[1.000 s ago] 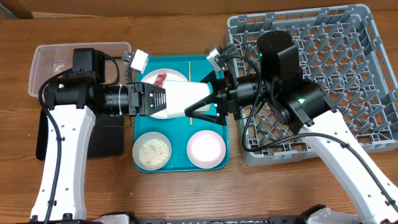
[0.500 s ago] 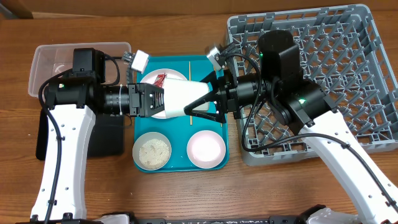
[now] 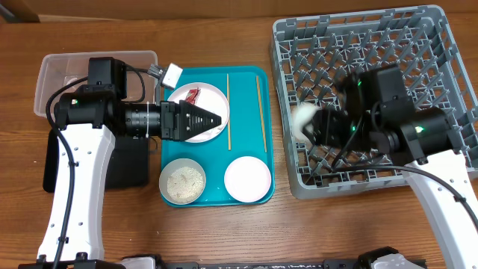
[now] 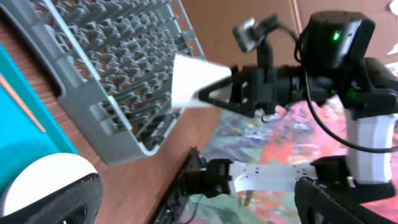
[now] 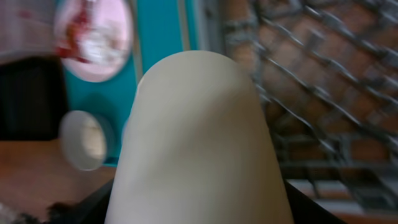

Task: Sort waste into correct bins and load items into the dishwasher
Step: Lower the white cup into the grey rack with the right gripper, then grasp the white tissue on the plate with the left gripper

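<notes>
The right gripper should next go down and back into the grey rack's near corner (image 3: 312,167) (image 5: 295,147) by the teal tray, because empty slots leave room for the cup.
My right gripper (image 3: 320,127) is shut on the small white cup (image 3: 305,121), holding it on its side above the left part of the grey dishwasher rack (image 3: 418,45). The cup (image 5: 199,137) fills the right wrist view and hides the fingers. In the left wrist view the cup (image 4: 189,84) hangs beside the rack (image 4: 112,81). My left gripper (image 3: 219,119) stands open and empty over the white plate (image 3: 205,93), which carries the red-and-white wrapper (image 3: 192,95). Its fingers (image 4: 43,202) are spread wide. Two chopsticks (image 3: 228,112) lie on the teal tray (image 3: 246,146).
A bowl with rice (image 3: 183,181) and an empty white bowl (image 3: 247,179) sit at the tray's front. The clear tub (image 3: 60,75) is at the far left, with the black tray (image 3: 131,166) in front of it under my left arm.
My left gripper opened and let go of the cup. The right arm swung right with the cup, from over the tray to over the rack.
</notes>
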`<state>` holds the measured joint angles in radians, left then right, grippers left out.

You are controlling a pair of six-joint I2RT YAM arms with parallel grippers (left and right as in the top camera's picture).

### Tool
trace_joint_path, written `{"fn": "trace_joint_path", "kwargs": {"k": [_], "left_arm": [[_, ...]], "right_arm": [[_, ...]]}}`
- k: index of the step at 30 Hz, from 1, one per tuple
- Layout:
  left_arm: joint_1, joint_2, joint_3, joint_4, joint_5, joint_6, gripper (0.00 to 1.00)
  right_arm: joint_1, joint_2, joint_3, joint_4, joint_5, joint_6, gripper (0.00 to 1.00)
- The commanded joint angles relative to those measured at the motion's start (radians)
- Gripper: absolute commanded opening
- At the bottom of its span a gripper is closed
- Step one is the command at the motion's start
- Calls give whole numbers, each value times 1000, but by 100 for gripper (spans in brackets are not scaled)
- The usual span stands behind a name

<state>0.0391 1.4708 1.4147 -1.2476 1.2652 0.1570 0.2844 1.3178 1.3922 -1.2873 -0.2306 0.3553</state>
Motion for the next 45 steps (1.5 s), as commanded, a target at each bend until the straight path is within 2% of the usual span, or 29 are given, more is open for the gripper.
{"fn": "trace_joint_path", "kwargs": {"k": [1,5,11,17,24,26,30,35,38,45], "left_arm": [[-7,-11,10,18,-43,-42,100],[-7,-11,10,18,-43,-42,100],[-7,-11,10,26,-46,-43,100],[-8,-11,10,29,-78,-57,100],[-8,-11,10,42,-261,-108,97],[-9,-11,10,61,-343,-150,94],[-55,-11,10,138,-726,-302,89],[-229,27,10,210,-1180,-398,89],[-322,98,10,239,-1357,-420,89],[-370,360,10,361,-1433,-426,82]], "right_arm": [[37,17,-35,-73,297,166,60],[65,37,-153,-44,296,234,60],[96,44,-295,114,278,234,62],[101,63,-310,129,282,274,100],[101,14,-188,135,241,222,100],[101,-13,-139,150,205,200,100],[101,-87,-68,247,90,163,100],[101,-171,-67,394,-19,164,100],[101,-190,-67,402,-18,164,100],[101,-189,-67,328,-22,164,100]]}}
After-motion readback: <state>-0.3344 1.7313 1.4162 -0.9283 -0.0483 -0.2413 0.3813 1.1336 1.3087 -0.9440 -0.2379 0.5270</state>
